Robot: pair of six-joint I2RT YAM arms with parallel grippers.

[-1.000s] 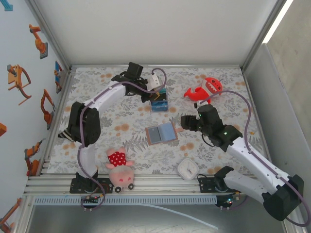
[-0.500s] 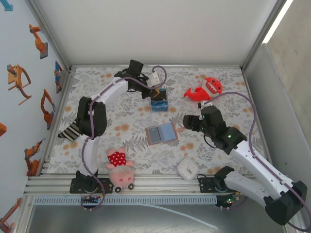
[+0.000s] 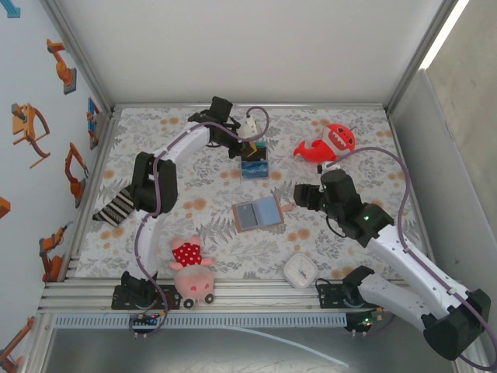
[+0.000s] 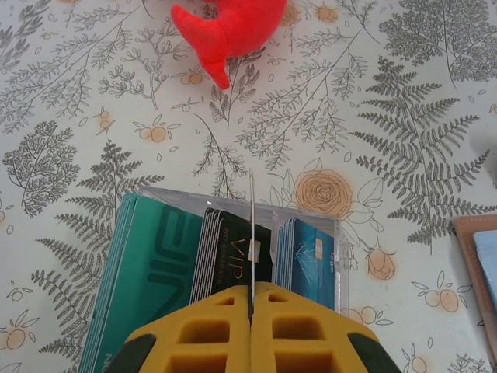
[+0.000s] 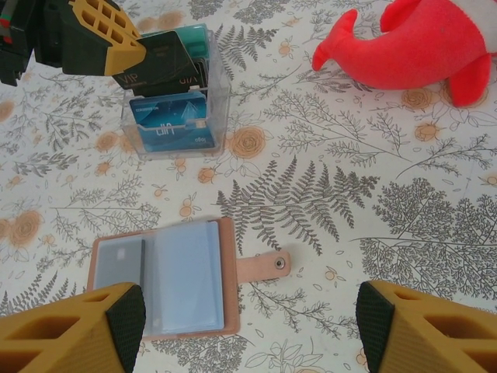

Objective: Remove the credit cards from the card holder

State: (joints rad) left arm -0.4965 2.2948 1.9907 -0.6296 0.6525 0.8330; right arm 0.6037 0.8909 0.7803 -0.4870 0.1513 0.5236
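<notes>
The robot's left gripper needs to go down onto the black cards next and let go of the dark credit card there, because the card's VIP side matches the black stack in the clear box [image 4: 228,250].
The card holder [image 3: 258,212] lies open on the floral mat, blue-grey sleeves up, its snap tab [image 5: 264,266] pointing right. A grey card [image 5: 116,260] sits in its left sleeve. My right gripper [image 5: 245,318] hovers open high above the holder's right side, one finger on either side of the tab. My left gripper [image 4: 252,291] is shut on a dark credit card [image 5: 159,66], seen edge-on [image 4: 252,225] in its own wrist view. It holds the card over the black stack in a clear card box [image 3: 255,165].
The clear box [image 5: 175,101] holds teal, black and blue card stacks. A red plush whale [image 3: 326,144] lies right of it. A pink plush pig [image 3: 192,272], a white round clock [image 3: 299,270] and a striped sock [image 3: 115,208] lie toward the near edge.
The left arm's elbow has swung up and right while its gripper stays over the card box with the card. The right gripper has drifted slightly right beside the holder.
</notes>
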